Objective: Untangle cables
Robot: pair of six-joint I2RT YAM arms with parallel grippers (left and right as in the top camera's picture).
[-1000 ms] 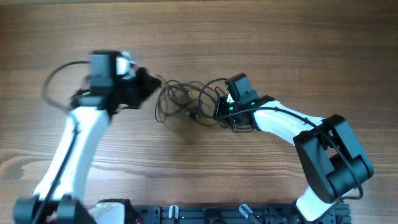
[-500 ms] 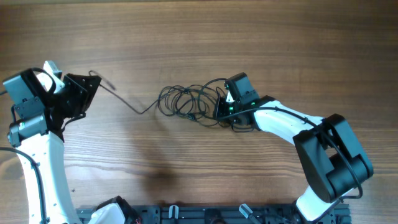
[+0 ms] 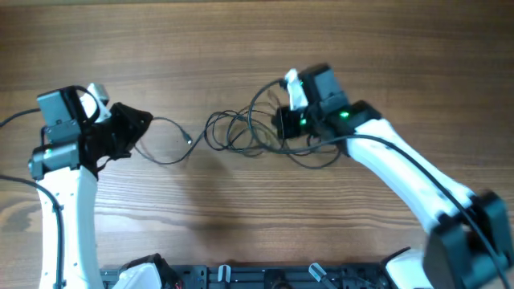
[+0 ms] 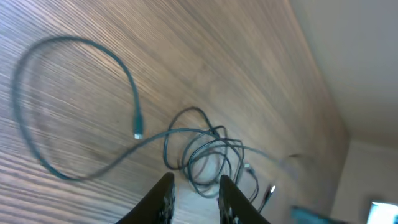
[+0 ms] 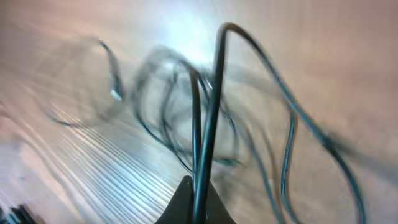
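I will pull the piece of black cable to the right in the overhead view with my right gripper, away from the tangle, and let go of it there, because the wood there is bare.
A thin black cable lies in a tangle of loops at the table's middle. One loose end curls left in an open arc. My left gripper is open and empty, just left of that arc. In the left wrist view its fingers frame the tangle, and the connector tip lies on the wood. My right gripper is shut on a cable strand at the tangle's right side. In the right wrist view the strand rises from the pinched fingers.
The wooden table stretches around the cable. A further loop trails under the right arm. The robot base rail runs along the front edge.
The left gripper pulled the cable end far left, then let it go and moved back right; the end now lies in a slack arc. The right gripper rose with its strand.
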